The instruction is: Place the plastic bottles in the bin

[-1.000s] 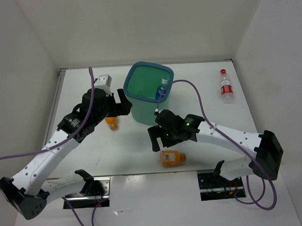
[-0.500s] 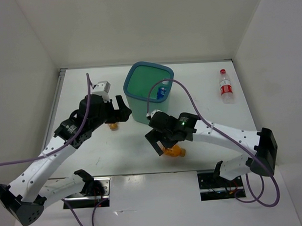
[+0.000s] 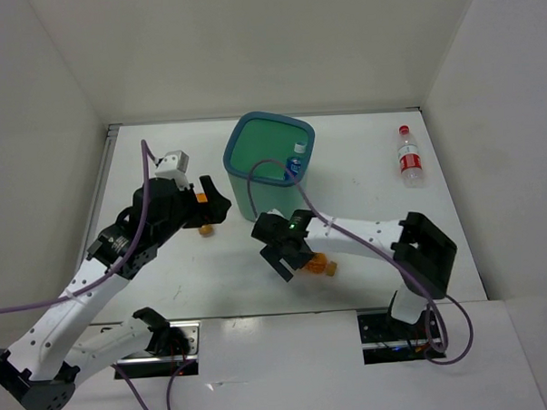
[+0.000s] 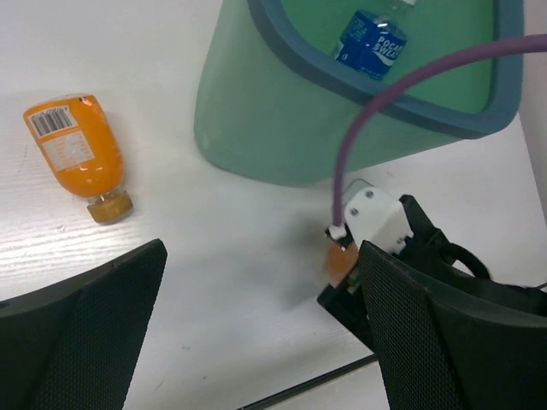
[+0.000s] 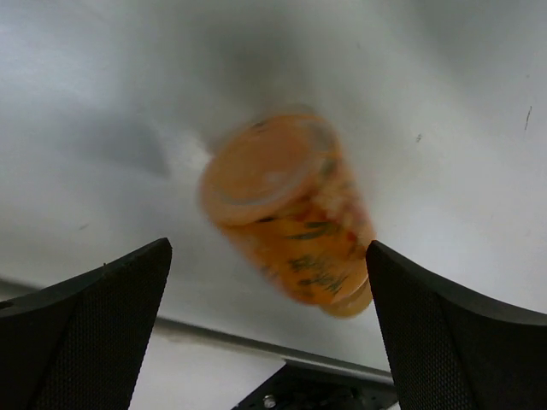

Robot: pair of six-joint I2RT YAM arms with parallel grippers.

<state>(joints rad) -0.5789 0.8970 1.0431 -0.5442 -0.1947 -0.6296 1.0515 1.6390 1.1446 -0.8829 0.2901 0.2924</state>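
Next, my right gripper will lower its open fingers around the base end of the second orange bottle (image 3: 311,263) (image 5: 267,181), since that end faces the gripper.
The teal bin (image 3: 254,183) stands at the table's middle back, with the blue-label bottle (image 3: 293,164) inside it, also in the left wrist view (image 4: 371,44). One orange bottle (image 3: 205,230) lies left of the bin, below my open, empty left gripper (image 3: 213,202); in the left wrist view this bottle (image 4: 75,150) lies ahead and left of the gripper (image 4: 265,342). My right gripper (image 3: 281,261) is open, hovering over the second orange bottle (image 3: 320,265), which lies blurred between the fingers (image 5: 286,205). The red-label bottle (image 3: 409,159) lies at the far right.
White walls close in the table on the left, back and right. Purple cables loop over the bin's rim (image 3: 279,123) and above both arms. The right arm's wrist (image 4: 402,248) sits close to the bin's near side.
My right gripper has swung left and lowered over the near orange bottle. My left gripper has drifted left and toward the front, away from the bin.
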